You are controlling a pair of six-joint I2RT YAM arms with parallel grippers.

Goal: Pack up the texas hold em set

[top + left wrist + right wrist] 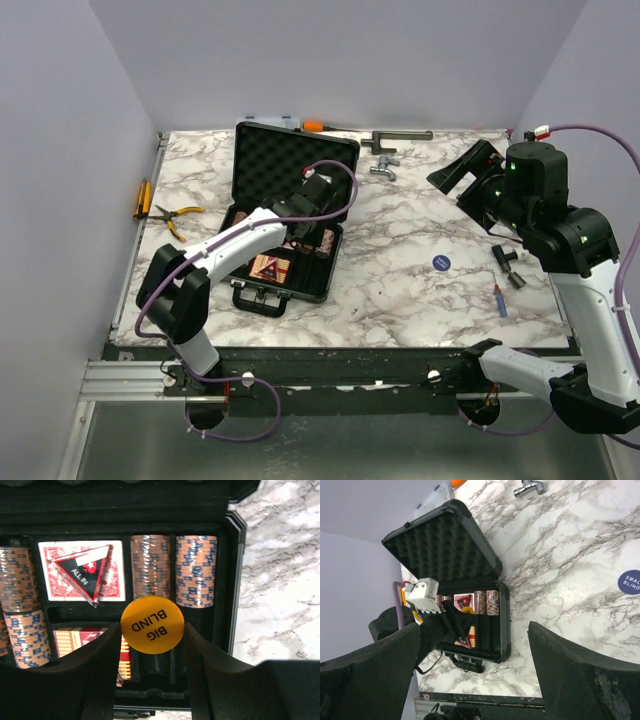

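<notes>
I should move my left gripper across and down onto the far red card deck, above and left in the wrist view, and release.
The black case [262, 292] lies open at the table's left, its foam lid [295, 160] upright. It holds brown chip stacks [196, 571], a red card deck [55, 555] with a triangular ALL IN token [82, 572] on it, and a second deck [75, 640]. My left gripper [152, 630] is over the case's empty slots, shut on a yellow round BIG BLIND token [152, 625]. It also shows in the right wrist view [305, 238]. My right gripper [470, 180] is open and empty, raised at the far right. A blue round SMALL BLIND token [442, 262] lies on the table right of the case.
Yellow-handled pliers [178, 215] lie left of the case. A clear box [272, 121], an orange-handled tool [313, 125], a metal bar [400, 136] and a metal fitting [385, 168] sit along the back. Small black parts [508, 265] and a small screwdriver [499, 300] lie at the right.
</notes>
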